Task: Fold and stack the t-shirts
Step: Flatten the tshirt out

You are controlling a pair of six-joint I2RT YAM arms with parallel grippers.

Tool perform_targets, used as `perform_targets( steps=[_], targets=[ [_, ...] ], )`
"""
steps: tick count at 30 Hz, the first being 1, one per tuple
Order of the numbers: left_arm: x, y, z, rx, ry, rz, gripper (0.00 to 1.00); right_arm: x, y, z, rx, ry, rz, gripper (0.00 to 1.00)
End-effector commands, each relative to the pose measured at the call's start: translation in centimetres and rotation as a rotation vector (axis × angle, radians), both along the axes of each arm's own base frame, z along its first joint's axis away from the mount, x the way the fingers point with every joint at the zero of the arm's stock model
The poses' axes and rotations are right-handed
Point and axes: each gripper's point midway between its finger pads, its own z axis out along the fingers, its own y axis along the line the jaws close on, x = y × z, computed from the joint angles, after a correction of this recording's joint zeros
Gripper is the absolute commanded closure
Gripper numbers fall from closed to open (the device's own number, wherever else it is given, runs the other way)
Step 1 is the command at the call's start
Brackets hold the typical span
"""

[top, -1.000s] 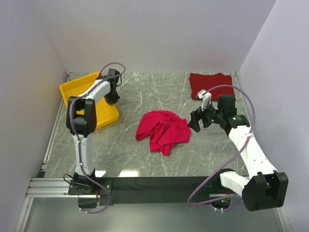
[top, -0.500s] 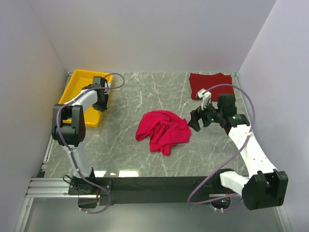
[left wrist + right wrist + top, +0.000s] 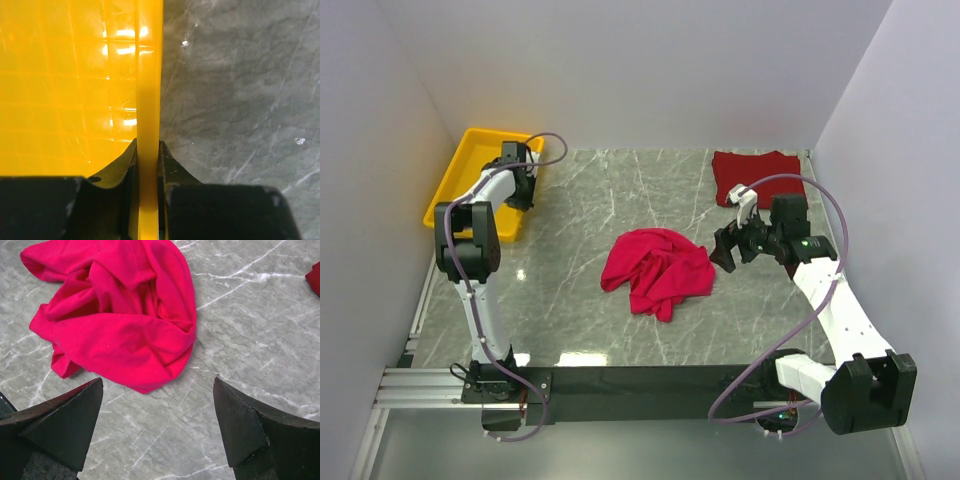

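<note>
The right gripper should next go down and to the left in the top view, onto the pink t-shirt's bunched edge [image 3: 708, 264] [image 3: 182, 346], which lies below the gripper on that side, nearest its fingers.
The crimson-pink t-shirt [image 3: 657, 268] lies crumpled in the middle of the table; it also shows in the right wrist view [image 3: 117, 315]. The maroon-red t-shirt [image 3: 756, 176] lies folded flat at the back right. My right gripper [image 3: 727, 252] is open and empty, just right of the pink shirt; in its wrist view [image 3: 157, 407] the jaws stand wide apart above bare table. My left gripper [image 3: 517, 190] is shut on the right rim of the yellow tray [image 3: 470, 170] at the back left; the rim [image 3: 149, 90] runs between its fingers [image 3: 170, 162].
White walls close in the table on the left, back and right. The marble tabletop [image 3: 580, 300] lies between the pink shirt and the arm bases. A purple cable loops above each arm.
My left gripper has dragged the yellow tray back and to the left, into the back left corner. The right arm and both shirts have not moved.
</note>
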Motion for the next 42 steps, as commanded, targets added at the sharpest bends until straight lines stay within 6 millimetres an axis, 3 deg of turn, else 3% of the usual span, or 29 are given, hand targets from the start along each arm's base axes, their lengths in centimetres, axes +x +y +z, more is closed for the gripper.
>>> perform_targets(
  steps=[1, 7, 13, 14, 17, 20, 21, 22, 23, 25, 26, 27, 28, 29, 30, 31, 33, 34, 36, 38, 40, 42],
  targets=[
    [1.4, 1.3, 1.8, 0.000, -0.061, 0.055, 0.99, 1.2, 0.0, 2.1, -0.004, -0.063, 0.003, 0.04],
    [0.7, 2.4, 0.7, -0.006, -0.052, 0.108, 0.97, 1.5, 0.0, 2.4, -0.010, -0.072, 0.006, 0.04],
    [1.0, 3.1, 1.2, 0.012, -0.075, 0.142, 0.73, 1.6, 0.0, 2.4, -0.015, -0.072, 0.015, 0.04],
    [1.0, 3.2, 1.9, 0.011, -0.092, 0.159, 0.58, 1.5, 0.1, 2.5, -0.015, -0.070, 0.018, 0.04],
    [1.1, 2.9, 3.3, -0.011, -0.130, 0.164, 0.33, 1.7, 0.1, 2.7, -0.018, -0.074, 0.021, 0.04],
    [0.9, 2.2, 5.9, -0.049, -0.193, 0.158, 0.24, 1.8, 0.0, 3.0, -0.024, -0.077, 0.027, 0.04],
    [0.7, 1.9, 8.1, -0.063, -0.241, 0.147, 0.22, 1.8, 0.0, 3.0, -0.027, -0.078, 0.028, 0.04],
    [0.4, 1.5, 8.9, -0.098, -0.268, 0.173, 0.21, 1.8, 0.0, 3.2, -0.032, -0.089, 0.047, 0.04],
    [0.1, 0.8, 11.4, -0.145, -0.324, 0.170, 0.17, 1.5, 0.2, 3.1, -0.035, -0.086, 0.064, 0.04],
    [-1.1, -0.1, 12.7, -0.195, -0.352, 0.166, 0.02, 1.1, 0.4, 2.8, -0.055, -0.104, 0.128, 0.03],
    [-1.2, -0.6, 13.9, -0.226, -0.399, 0.165, 0.01, 0.5, 0.8, 2.6, -0.045, -0.100, 0.174, 0.03],
    [-2.1, -1.3, 17.1, -0.268, -0.480, 0.133, 0.01, 0.1, 1.0, 2.2, -0.047, -0.101, 0.207, 0.04],
    [-3.5, -1.7, 16.0, -0.289, -0.472, 0.134, 0.01, -0.2, 1.1, 1.8, -0.070, -0.124, 0.264, 0.03],
    [-4.1, -2.2, 20.0, -0.328, -0.603, 0.123, 0.01, -1.0, 1.5, 1.3, -0.055, -0.106, 0.307, 0.03],
    [-4.8, -2.8, 20.7, -0.369, -0.636, 0.109, 0.01, -1.2, 1.6, 1.0, -0.055, -0.102, 0.323, 0.03],
    [-6.0, -2.9, 19.5, -0.395, -0.637, 0.124, 0.00, -1.2, 1.9, 0.8, -0.055, -0.098, 0.340, 0.03],
    [-7.5, -2.4, 22.1, -0.474, -0.756, 0.220, 0.01, -1.7, 2.5, -0.1, -0.039, -0.047, 0.366, 0.03],
    [-8.5, -3.4, 21.0, -0.530, -0.727, 0.180, 0.01, -1.8, 2.8, -0.3, -0.032, -0.028, 0.365, 0.04],
    [-9.7, -3.9, 21.5, -0.576, -0.733, 0.128, 0.01, -1.4, 3.3, -1.5, -0.051, 0.008, 0.351, 0.04],
    [-11.0, -6.1, 21.6, -0.649, -0.690, 0.020, 0.06, -0.9, 3.7, -2.8, -0.063, 0.060, 0.313, 0.04],
    [-12.1, -7.5, 20.9, -0.704, -0.654, -0.030, 0.01, -0.6, 3.9, -3.9, -0.082, 0.108, 0.275, 0.05],
    [-13.7, -9.6, 21.4, -0.794, -0.643, -0.106, 0.00, -0.2, 4.1, -5.1, -0.068, 0.170, 0.224, 0.06]
  ],
)
